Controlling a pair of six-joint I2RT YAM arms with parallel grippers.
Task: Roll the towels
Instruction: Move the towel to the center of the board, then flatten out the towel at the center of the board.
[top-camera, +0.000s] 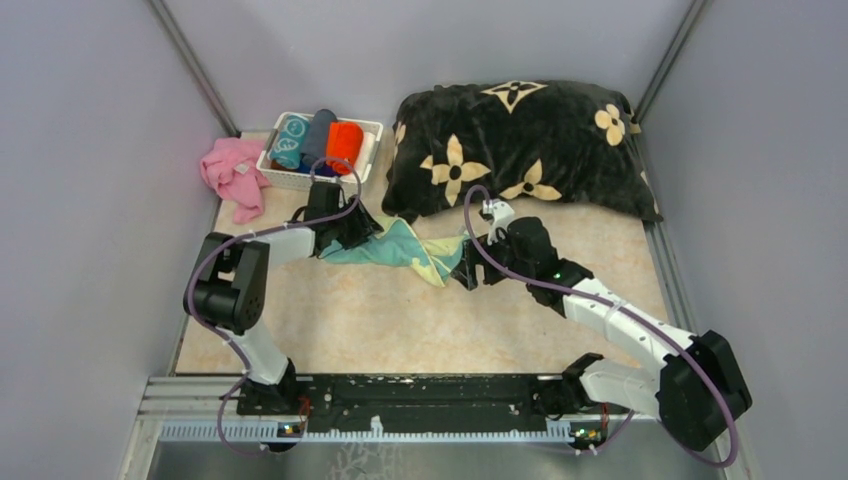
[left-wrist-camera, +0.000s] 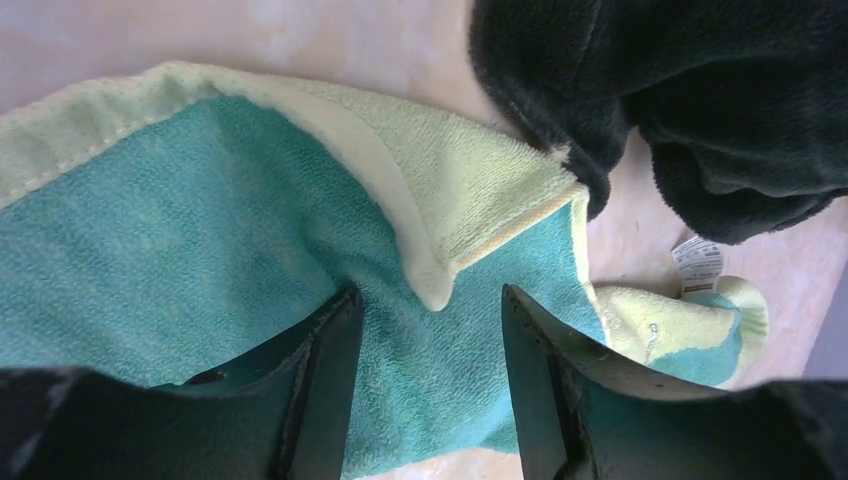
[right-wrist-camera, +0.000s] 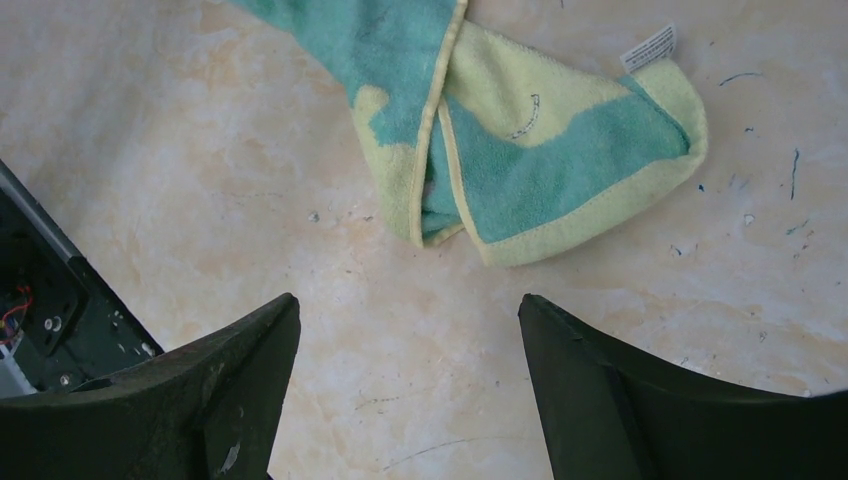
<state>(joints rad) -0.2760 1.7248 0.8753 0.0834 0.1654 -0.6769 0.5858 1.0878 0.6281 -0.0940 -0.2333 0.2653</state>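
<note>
My right gripper should go down and turn next, onto the towel's folded end's near yellow corner (right-wrist-camera: 492, 250), which is below and beyond its fingers, because bare table shows between my fingers.
A teal towel with pale yellow edges and patches (top-camera: 402, 250) lies crumpled on the table in front of the black cushion. My left gripper (top-camera: 362, 232) is down on its left end. In the left wrist view the jaws (left-wrist-camera: 425, 310) stand apart with flat teal cloth (left-wrist-camera: 200, 230) between them and a folded yellow corner just ahead. My right gripper (top-camera: 468, 264) is at the towel's right end. It is open (right-wrist-camera: 408, 305) over bare table, with the folded end (right-wrist-camera: 540, 160) and its white tag (right-wrist-camera: 648, 45) a little beyond the fingertips. Rolled teal (top-camera: 291, 140) and orange-red (top-camera: 344, 145) towels sit in the basket.
A white basket (top-camera: 283, 180) stands at the back left with a dark rolled cloth (top-camera: 320, 132) in it too. A pink cloth (top-camera: 232, 176) lies to its left. The big black flowered cushion (top-camera: 520, 140) fills the back right and nearly touches the towel (left-wrist-camera: 700, 100).
</note>
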